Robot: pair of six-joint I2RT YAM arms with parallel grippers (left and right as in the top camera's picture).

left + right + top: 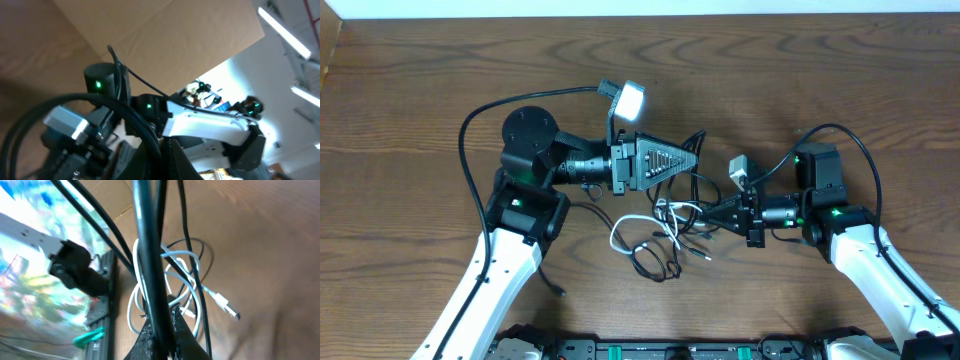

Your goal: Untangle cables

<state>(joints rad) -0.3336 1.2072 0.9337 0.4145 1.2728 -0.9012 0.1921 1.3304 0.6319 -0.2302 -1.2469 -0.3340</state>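
Observation:
Next, my left gripper moves down and sideways over bare wood and lets go of the black cable. That spot lies below it, to the left in the overhead view.
The cables (660, 235) hang tangled above mid-table: a white cable (625, 228) looped among thin black loops (655, 262). My left gripper (694, 160) points right, high above the tangle, and is shut on a black cable (131, 119) that runs between its fingers (167, 152). My right gripper (708, 213) points left at the tangle's right edge. It is shut on a black cable (147, 250) that rises between its fingers (162, 330). The white cable (134, 305) and its white plug (225, 305) hang above the wood beyond.
The brown wooden table (840, 80) spans the view. A thick black arm wire (468, 130) arcs at the left. A silver wrist camera (632, 98) sits on the left gripper. A black rail (650, 350) with a green clamp (90, 336) lines the front edge.

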